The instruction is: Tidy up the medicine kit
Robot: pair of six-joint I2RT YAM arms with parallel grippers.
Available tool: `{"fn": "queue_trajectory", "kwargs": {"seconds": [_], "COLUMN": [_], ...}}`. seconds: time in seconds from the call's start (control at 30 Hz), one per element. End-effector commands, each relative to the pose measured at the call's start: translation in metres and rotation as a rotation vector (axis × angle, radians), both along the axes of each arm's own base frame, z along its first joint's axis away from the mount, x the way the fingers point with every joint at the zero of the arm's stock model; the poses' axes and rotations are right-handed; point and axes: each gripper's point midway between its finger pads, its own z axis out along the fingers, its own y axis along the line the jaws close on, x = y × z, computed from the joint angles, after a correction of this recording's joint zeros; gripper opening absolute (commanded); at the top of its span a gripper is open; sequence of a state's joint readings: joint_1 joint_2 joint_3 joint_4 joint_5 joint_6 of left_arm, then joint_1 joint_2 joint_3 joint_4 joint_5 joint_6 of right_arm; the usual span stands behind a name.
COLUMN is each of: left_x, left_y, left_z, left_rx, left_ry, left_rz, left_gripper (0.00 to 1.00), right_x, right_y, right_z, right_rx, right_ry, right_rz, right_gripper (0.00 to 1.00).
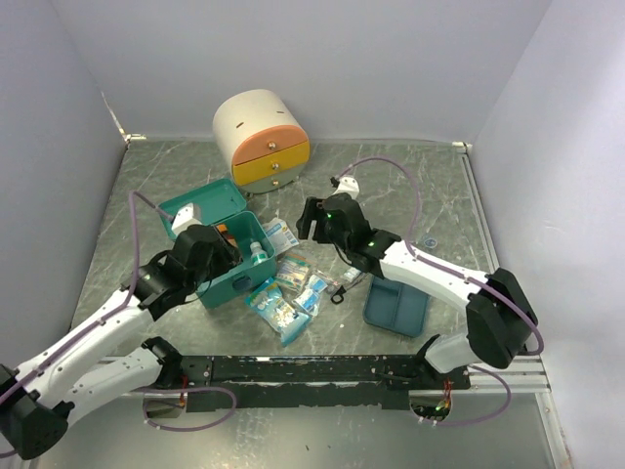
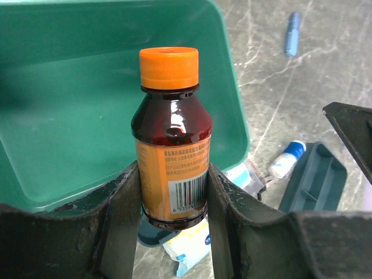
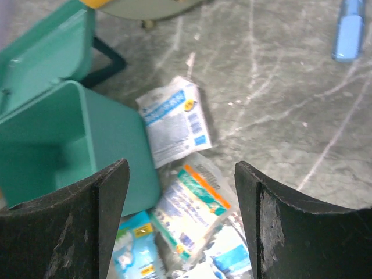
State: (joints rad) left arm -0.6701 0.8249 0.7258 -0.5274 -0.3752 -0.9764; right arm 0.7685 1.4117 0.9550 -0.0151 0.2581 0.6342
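Next, my left gripper lowers the brown medicine bottle down into the open kit (image 1: pixel 237 278), beside the white bottle, since the kit's bottom is bare there.
The teal-green medicine kit (image 1: pixel 237 278) stands open at centre left, its lid (image 1: pixel 200 203) tipped back. My left gripper (image 1: pixel 221 246) is over the kit and is shut on a brown medicine bottle (image 2: pixel 172 145) with an orange cap and an orange label. The bottle is held flat, its cap toward the back, with the kit's inside (image 2: pixel 70 110) and a white bottle in it below. My right gripper (image 1: pixel 311 221) is open and empty. It hangs above several medicine packets (image 1: pixel 289 291) lying right of the kit. The right wrist view shows the kit (image 3: pixel 64 133), a white-and-blue packet (image 3: pixel 173 119) and an orange-and-green packet (image 3: pixel 195 203) below the fingers.
A cream rounded cabinet (image 1: pixel 262 137) with orange and yellow drawers stands at the back. A dark-blue divided tray (image 1: pixel 395 305) lies front right, with a small white blue-capped bottle (image 2: pixel 286 160) beside it. A blue tube (image 3: pixel 349 29) lies farther back on the marbled table.
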Motion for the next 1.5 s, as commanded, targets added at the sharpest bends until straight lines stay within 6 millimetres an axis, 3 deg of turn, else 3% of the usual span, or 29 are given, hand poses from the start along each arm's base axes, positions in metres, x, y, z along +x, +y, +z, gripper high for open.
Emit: {"fn": "queue_trajectory", "kwargs": {"seconds": [0.0, 0.23, 0.53, 0.93, 1.1, 1.27, 1.37, 1.47], "left_x": [0.012, 0.009, 0.016, 0.018, 0.024, 0.028, 0.035, 0.043], "left_y": [-0.005, 0.006, 0.009, -0.020, -0.019, -0.023, -0.023, -0.024], "left_z": [0.011, -0.012, -0.046, -0.087, -0.105, -0.110, -0.105, -0.094], "left_rx": [-0.041, 0.026, 0.046, 0.042, 0.022, 0.027, 0.027, 0.037], "left_ry": [-0.008, 0.031, 0.153, 0.299, 0.366, 0.394, 0.387, 0.359], "left_rz": [0.051, 0.082, 0.090, -0.054, -0.070, -0.104, -0.116, -0.129], "left_gripper": [0.44, 0.43, 0.43, 0.50, 0.50, 0.63, 0.74, 0.79], "right_x": [0.006, -0.002, -0.003, -0.003, 0.000, 0.002, 0.002, 0.002], "right_y": [-0.026, -0.035, -0.025, -0.021, -0.021, -0.021, -0.022, -0.022], "right_z": [-0.021, -0.046, -0.062, -0.065, -0.067, -0.069, -0.070, -0.074], "right_rx": [-0.090, -0.147, -0.177, -0.209, -0.216, -0.236, -0.245, -0.254], "right_ry": [0.031, 0.115, 0.150, 0.131, 0.119, 0.117, 0.122, 0.129], "right_rz": [-0.111, -0.124, -0.068, -0.007, -0.007, -0.004, -0.005, -0.006], "right_gripper": [0.73, 0.72, 0.72, 0.72, 0.72, 0.72, 0.72, 0.72]}}
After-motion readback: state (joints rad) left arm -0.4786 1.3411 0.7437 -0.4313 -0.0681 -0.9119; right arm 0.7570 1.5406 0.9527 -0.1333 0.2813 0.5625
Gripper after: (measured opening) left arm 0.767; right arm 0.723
